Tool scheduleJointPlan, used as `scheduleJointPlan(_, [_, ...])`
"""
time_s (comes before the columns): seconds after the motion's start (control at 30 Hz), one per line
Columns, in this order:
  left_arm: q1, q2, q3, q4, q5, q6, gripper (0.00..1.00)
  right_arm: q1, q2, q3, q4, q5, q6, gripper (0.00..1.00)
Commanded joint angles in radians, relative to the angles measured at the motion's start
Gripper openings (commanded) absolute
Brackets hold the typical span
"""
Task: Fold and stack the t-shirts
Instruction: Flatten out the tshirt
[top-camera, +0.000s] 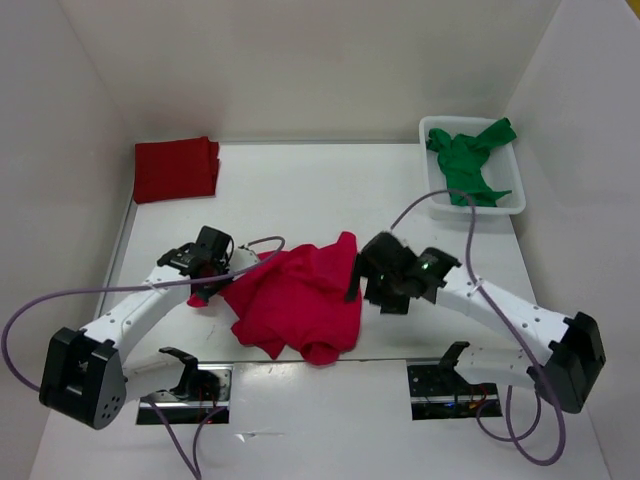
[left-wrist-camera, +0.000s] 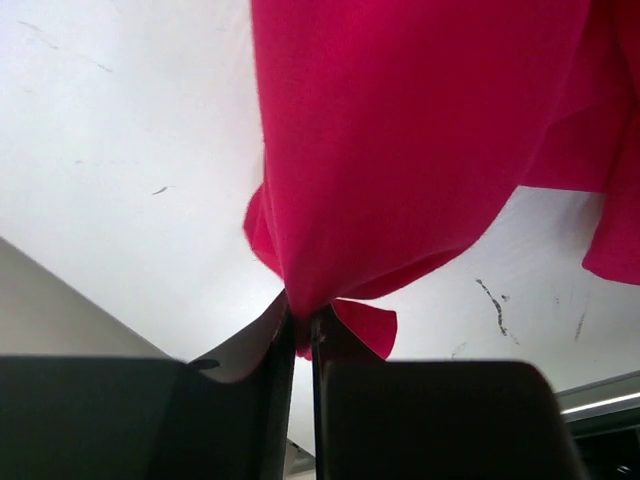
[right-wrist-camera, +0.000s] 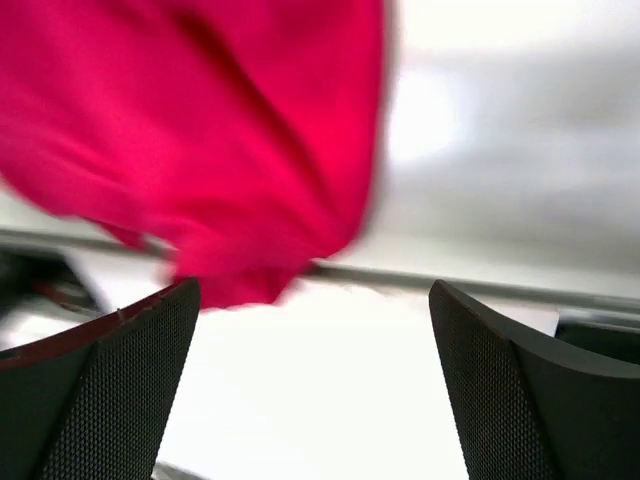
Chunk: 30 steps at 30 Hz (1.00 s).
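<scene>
The crimson t-shirt's far corner (top-camera: 347, 240) juts out unheld, opposite my left gripper's pinch, so my right gripper should move outward and down onto it next and close.
A crimson t-shirt (top-camera: 295, 298) lies crumpled and partly lifted at the middle front of the table. My left gripper (top-camera: 203, 292) is at its left edge, shut on a pinch of the crimson cloth (left-wrist-camera: 400, 150), which hangs from the left gripper (left-wrist-camera: 303, 318) in the left wrist view. My right gripper (top-camera: 355, 282) is at the shirt's right edge. In the right wrist view the right gripper (right-wrist-camera: 315, 288) stands open with nothing between its fingers and the crimson t-shirt (right-wrist-camera: 200, 130) lies just beyond, blurred. A dark red t-shirt (top-camera: 176, 169) lies folded at the back left. A green t-shirt (top-camera: 467, 161) is bunched in the basket.
The white basket (top-camera: 517, 183) stands at the back right by the right wall. White walls close in the table on the left, back and right. Purple cables loop from both arms over the table near the shirt.
</scene>
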Motion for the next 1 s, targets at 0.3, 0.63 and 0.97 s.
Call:
scheduleJointPlan(0.3, [0.016,0.116,0.068,-0.016,-0.019,-0.022,0.43,-0.377,0.812,0.691,0.197,0.172,-0.404,1.0])
scheduleJointPlan(0.63, [0.088,0.235,-0.029,0.058,-0.068,0.042,0.68,-0.402,0.945,0.663,0.245,0.102,-0.425,0.58])
scheduleJointPlan(0.97, [0.088,0.415,-0.02,0.124,-0.058,0.071,0.13,-0.402,0.813,0.581,0.231,-0.012,-0.445,0.0])
